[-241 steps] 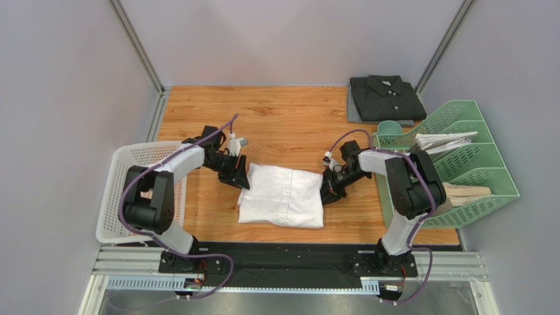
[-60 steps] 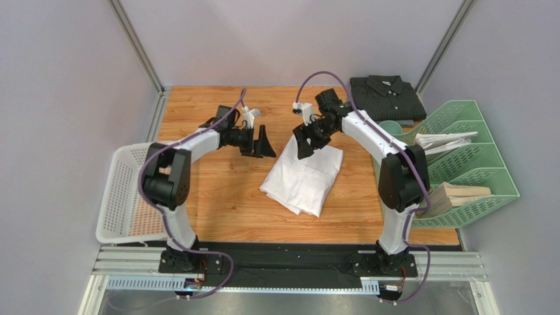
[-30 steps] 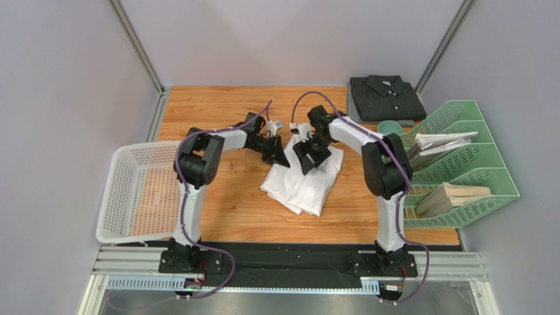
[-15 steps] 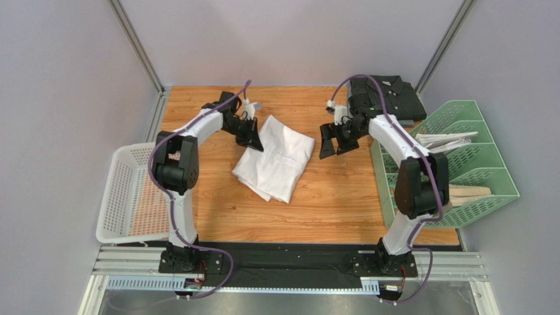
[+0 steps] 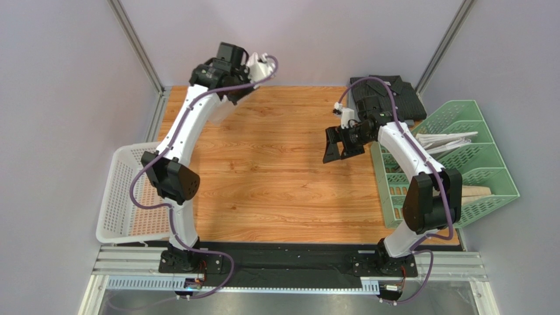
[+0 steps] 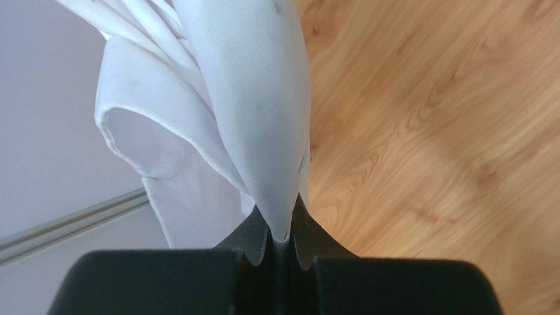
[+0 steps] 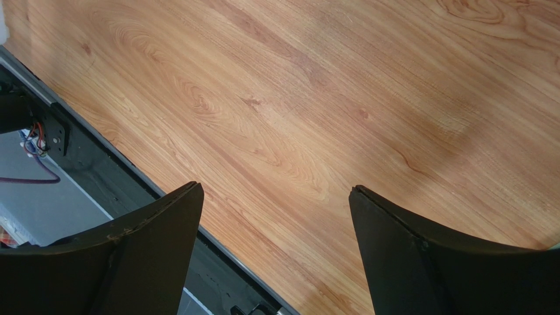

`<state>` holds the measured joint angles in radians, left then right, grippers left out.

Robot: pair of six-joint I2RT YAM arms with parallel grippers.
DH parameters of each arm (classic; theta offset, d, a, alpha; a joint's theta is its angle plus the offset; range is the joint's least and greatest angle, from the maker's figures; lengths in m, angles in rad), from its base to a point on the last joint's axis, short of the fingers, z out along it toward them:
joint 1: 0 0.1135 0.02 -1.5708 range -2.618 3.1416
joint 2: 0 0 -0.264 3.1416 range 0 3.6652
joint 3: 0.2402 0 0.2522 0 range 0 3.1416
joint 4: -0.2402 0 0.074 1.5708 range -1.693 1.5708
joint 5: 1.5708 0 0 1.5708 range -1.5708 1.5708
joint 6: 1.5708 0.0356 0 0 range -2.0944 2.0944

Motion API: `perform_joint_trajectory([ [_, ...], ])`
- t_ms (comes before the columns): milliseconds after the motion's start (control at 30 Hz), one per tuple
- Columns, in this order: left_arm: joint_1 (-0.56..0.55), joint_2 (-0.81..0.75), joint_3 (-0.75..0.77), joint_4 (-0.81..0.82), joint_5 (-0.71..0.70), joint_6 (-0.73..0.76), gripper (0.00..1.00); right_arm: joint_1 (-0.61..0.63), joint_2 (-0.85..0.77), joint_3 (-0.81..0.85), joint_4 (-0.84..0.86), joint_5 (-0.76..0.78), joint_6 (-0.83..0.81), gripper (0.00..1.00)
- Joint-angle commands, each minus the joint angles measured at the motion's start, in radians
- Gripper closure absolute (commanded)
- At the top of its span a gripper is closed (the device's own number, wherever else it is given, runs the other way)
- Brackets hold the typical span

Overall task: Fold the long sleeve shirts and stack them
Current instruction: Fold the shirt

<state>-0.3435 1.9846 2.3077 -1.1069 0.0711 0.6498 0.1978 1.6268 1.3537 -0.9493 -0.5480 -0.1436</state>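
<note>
The white shirt should next go down and back toward the base with my left gripper and be released there, because the table's bare middle is below and back that way.
The white long sleeve shirt [image 6: 256,118] hangs bunched from my left gripper [image 6: 281,226], whose jaws are shut on a fold of the cloth. In the top view that gripper [image 5: 227,62] is raised high over the table's back left corner, and the arm hides most of the white shirt. The dark striped shirt [image 5: 384,98] lies folded at the back right corner. My right gripper [image 5: 340,143] hovers open over bare wood just in front of it, and in the right wrist view it [image 7: 273,190] holds nothing between its wide-set fingers.
A white mesh basket [image 5: 135,190] overhangs the table's left edge. A green file rack [image 5: 460,164] with papers [image 5: 443,141] and brown paper bags [image 5: 470,193] fills the right side. A teal cup [image 5: 389,126] stands beside the dark shirt. Metal posts rise at both back corners.
My left gripper has shut on the white shirt and lifted it off the table, up toward the back left. My right gripper has opened, let go and pulled away to the right.
</note>
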Motion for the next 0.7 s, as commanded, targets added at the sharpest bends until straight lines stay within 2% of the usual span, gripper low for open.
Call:
perform_joint_trajectory([
  [0, -0.153, -0.059, -0.287, 0.143, -0.325, 0.284, 1.00, -0.024, -0.044, -0.018, 0.000, -0.035, 0.024, 0.11],
  [33, -0.175, -0.064, -0.404, 0.178, -0.346, 0.280, 1.00, -0.037, -0.044, -0.022, 0.000, -0.044, 0.030, 0.11],
  [67, -0.219, -0.066, -0.457, 0.221, -0.370, 0.258, 1.00, -0.044, -0.045, -0.033, 0.000, -0.050, 0.032, 0.11],
  [167, -0.309, -0.047, -0.631, 0.248, -0.340, 0.087, 1.00, -0.078, -0.054, -0.051, -0.009, -0.070, 0.032, 0.11],
  [233, -0.354, -0.041, -0.753, 0.251, -0.273, -0.077, 1.00, -0.096, -0.065, -0.064, -0.026, -0.075, 0.024, 0.11],
  [367, -0.466, -0.017, -0.852, 0.266, -0.095, -0.291, 0.99, -0.110, -0.084, -0.091, -0.045, -0.079, 0.003, 0.11],
  [433, -0.498, -0.016, -0.864, 0.266, -0.044, -0.335, 0.85, -0.110, -0.091, -0.113, -0.046, -0.093, 0.001, 0.11],
  [467, -0.524, -0.024, -0.863, 0.265, -0.010, -0.369, 0.73, -0.110, -0.099, -0.120, -0.048, -0.096, 0.001, 0.11],
  [533, -0.538, -0.078, -0.863, 0.257, 0.048, -0.389, 0.61, -0.112, -0.107, -0.137, -0.049, -0.119, -0.002, 0.11],
  [567, -0.546, -0.104, -0.864, 0.251, 0.090, -0.403, 0.51, -0.110, -0.110, -0.139, -0.048, -0.124, -0.002, 0.11],
  [600, -0.545, -0.162, -0.866, 0.242, 0.119, -0.403, 0.45, -0.110, -0.116, -0.142, -0.049, -0.125, -0.005, 0.11],
  [667, -0.542, -0.222, -0.860, 0.199, 0.194, -0.403, 0.42, -0.110, -0.116, -0.140, -0.058, -0.133, -0.004, 0.11],
])
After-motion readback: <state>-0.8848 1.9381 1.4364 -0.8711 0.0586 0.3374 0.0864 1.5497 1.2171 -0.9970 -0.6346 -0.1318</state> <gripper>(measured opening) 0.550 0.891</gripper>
